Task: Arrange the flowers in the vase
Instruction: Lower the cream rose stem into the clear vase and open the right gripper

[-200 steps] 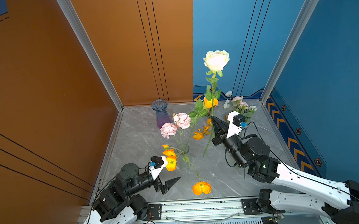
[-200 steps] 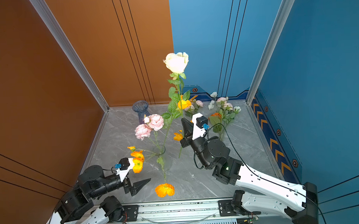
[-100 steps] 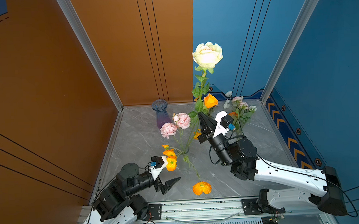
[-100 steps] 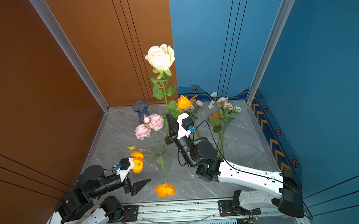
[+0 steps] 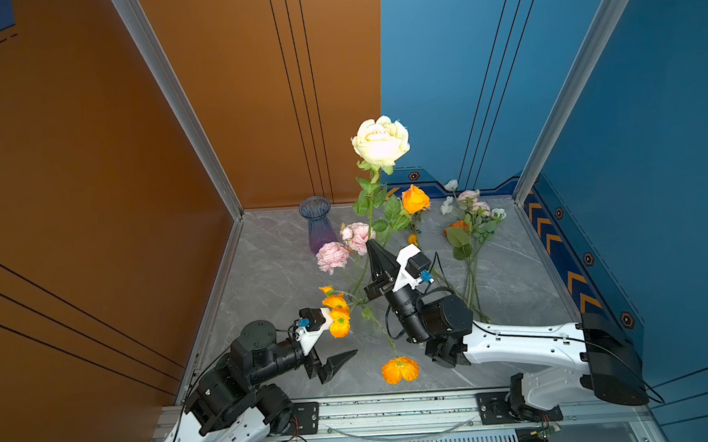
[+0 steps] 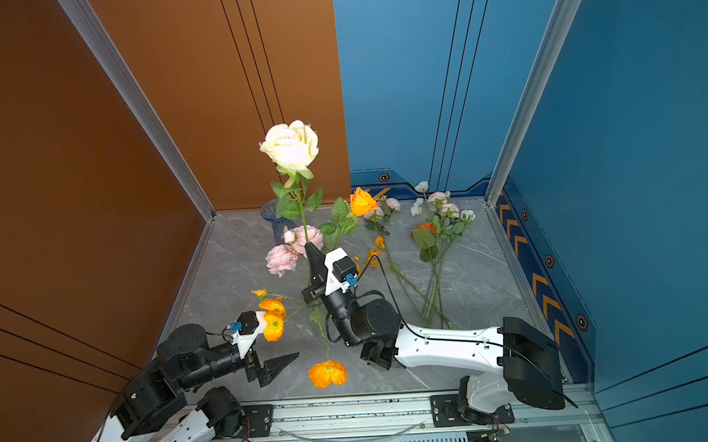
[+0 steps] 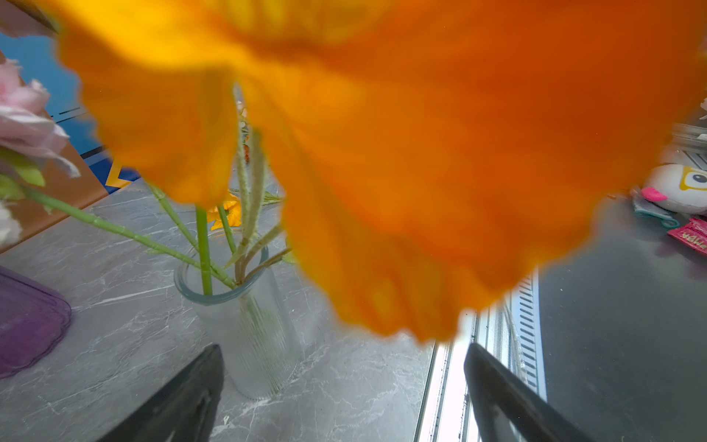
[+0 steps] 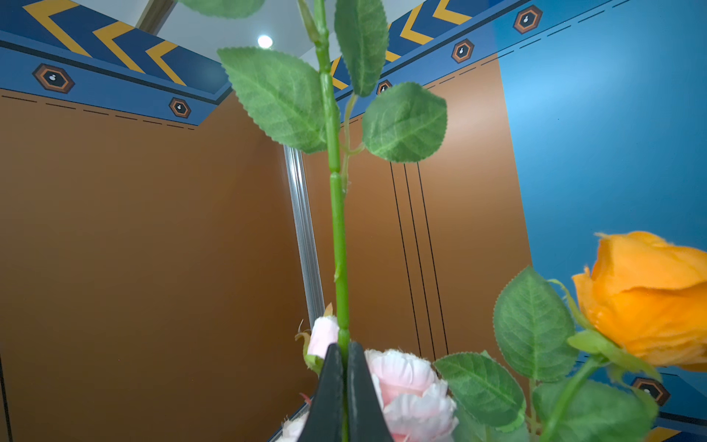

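The cream rose (image 5: 380,141) stands high above the other blooms, so my right gripper will lower toward the clear vase's opening and release its green stem there.
My right gripper (image 5: 372,246) (image 6: 310,247) (image 8: 343,348) is shut on the green stem of a tall cream rose (image 5: 380,141) (image 6: 290,146) and holds it upright over a clear ribbed vase (image 7: 252,325). In that vase stand pink roses (image 5: 345,243), orange poppies (image 5: 338,314) and other stems. An orange rose (image 5: 415,198) (image 8: 650,298) rises just beside the held stem. The stem's lower end is hidden. More flowers (image 5: 469,232) lie on the table at the right. My left gripper (image 5: 343,357) (image 7: 342,348) stands open and empty near the front, with an orange bloom (image 7: 382,153) covering most of its camera.
A purple-tinted vase (image 5: 317,224) (image 7: 26,325) stands at the back by the orange wall. One orange poppy (image 5: 399,369) droops low near the front metal rail (image 5: 395,407). A plush toy (image 7: 677,187) lies beyond the rail.
My right arm has carried the cream rose leftward from the table's middle to over the clear vase, and the bloom now sits lower. The left arm has not moved.
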You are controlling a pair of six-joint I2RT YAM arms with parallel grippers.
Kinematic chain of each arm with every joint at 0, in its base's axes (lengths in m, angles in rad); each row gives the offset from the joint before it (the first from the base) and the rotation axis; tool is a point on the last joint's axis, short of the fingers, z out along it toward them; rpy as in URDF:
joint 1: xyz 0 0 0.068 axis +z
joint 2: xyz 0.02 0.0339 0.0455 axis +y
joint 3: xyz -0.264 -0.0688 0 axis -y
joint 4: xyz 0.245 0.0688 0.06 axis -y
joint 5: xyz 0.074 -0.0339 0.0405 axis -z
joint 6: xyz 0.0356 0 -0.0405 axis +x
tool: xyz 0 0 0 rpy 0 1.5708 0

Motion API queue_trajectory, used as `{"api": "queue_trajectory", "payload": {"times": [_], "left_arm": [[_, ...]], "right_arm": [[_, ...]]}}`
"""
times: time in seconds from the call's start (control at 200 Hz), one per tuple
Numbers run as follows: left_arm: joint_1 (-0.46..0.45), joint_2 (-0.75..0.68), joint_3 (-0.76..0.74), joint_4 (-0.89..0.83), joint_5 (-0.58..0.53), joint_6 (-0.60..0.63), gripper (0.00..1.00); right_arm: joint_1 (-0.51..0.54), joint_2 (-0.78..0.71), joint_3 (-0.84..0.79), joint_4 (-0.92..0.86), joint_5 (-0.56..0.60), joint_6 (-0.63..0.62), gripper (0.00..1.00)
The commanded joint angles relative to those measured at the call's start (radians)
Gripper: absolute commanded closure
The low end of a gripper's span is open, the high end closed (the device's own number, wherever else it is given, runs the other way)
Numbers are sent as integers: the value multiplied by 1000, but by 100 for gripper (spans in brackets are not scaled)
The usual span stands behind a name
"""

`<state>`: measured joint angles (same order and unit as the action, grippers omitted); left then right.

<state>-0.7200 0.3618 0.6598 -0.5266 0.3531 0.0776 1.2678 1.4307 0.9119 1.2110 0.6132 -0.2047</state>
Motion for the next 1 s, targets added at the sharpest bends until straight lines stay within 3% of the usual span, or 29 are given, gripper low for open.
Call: {"api": "queue_trajectory", "payload": {"times": [0.0, 0.36, 0.831, 0.911, 0.996], "left_arm": [[7, 6, -9, 14, 33, -3, 2], [7, 14, -9, 13, 42, -7, 2], [7, 25, -11, 15, 47, -6, 2], [7, 29, -11, 14, 48, -5, 2], [8, 31, -11, 13, 50, -6, 2]], "right_arm": [[36, 20, -43, 189, 101, -101, 100], [56, 40, -131, 207, 196, -69, 100], [41, 98, -202, 206, 212, 3, 100], [41, 112, -206, 207, 213, 13, 94], [41, 120, -206, 207, 216, 15, 79]]}}
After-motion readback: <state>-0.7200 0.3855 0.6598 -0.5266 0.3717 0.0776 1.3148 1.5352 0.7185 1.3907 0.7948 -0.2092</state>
